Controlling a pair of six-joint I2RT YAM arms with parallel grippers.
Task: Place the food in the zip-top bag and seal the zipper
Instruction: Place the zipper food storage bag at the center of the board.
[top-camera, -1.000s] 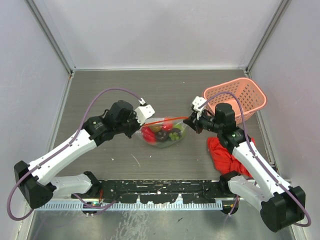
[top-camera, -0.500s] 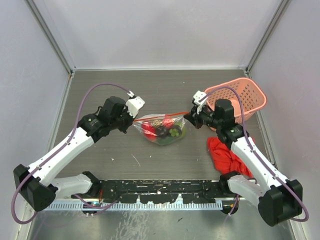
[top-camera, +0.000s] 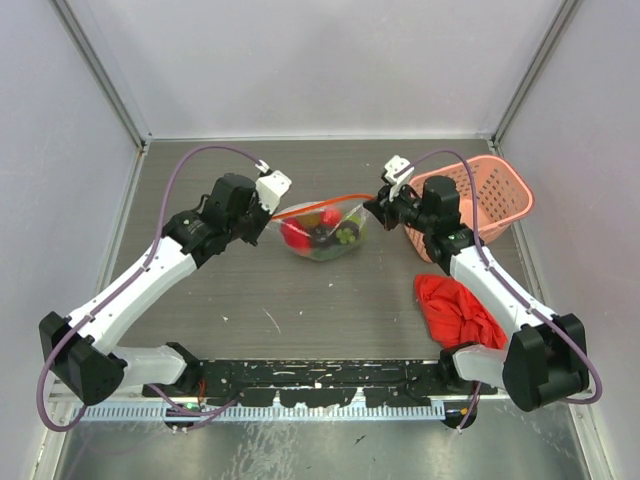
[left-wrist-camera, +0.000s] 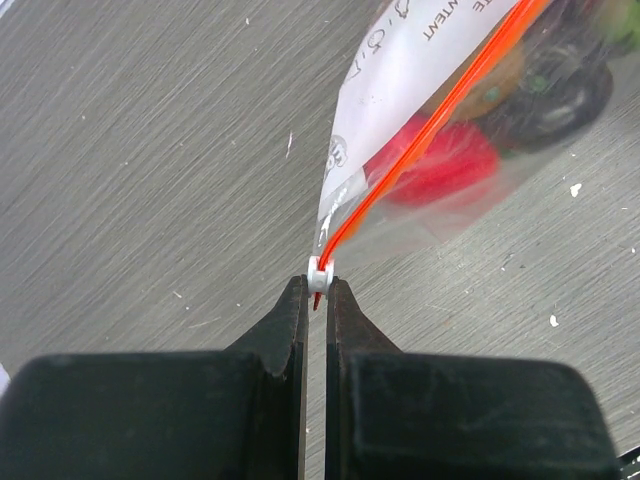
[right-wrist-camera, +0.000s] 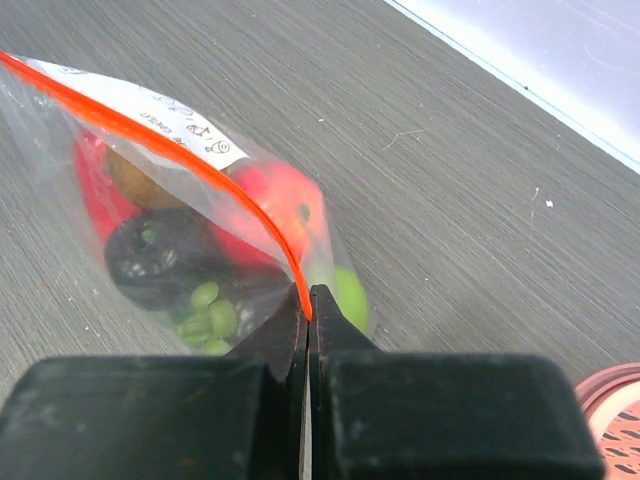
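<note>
I will next move my left gripper down and back toward the pale tabletop scratch (top-camera: 271, 320), which lies below and back of it, and release, since the slider is at the zipper's end.
The clear zip-top bag (top-camera: 322, 232) hangs between my two grippers above the table, with red, dark brown, orange and green toy fruits (top-camera: 318, 234) inside. Its red-orange zipper (top-camera: 322, 202) runs in a slight curve across the top. My left gripper (left-wrist-camera: 318, 285) is shut on the white slider (left-wrist-camera: 320, 272) at the zipper's left end. My right gripper (right-wrist-camera: 308, 297) is shut on the zipper's right end (right-wrist-camera: 300, 280). The fruits show through the plastic in the right wrist view (right-wrist-camera: 170, 255) and the left wrist view (left-wrist-camera: 450, 165). The white label (left-wrist-camera: 400, 75) lies beside the zipper.
A pink lattice basket (top-camera: 475, 200) stands at the right, just behind my right arm. A red cloth (top-camera: 458, 312) lies crumpled on the table at the right front. Grey walls enclose the table on three sides.
Both grippers have moved toward the back of the table and lifted the bag with them. The zipper strip still bows slightly between them.
</note>
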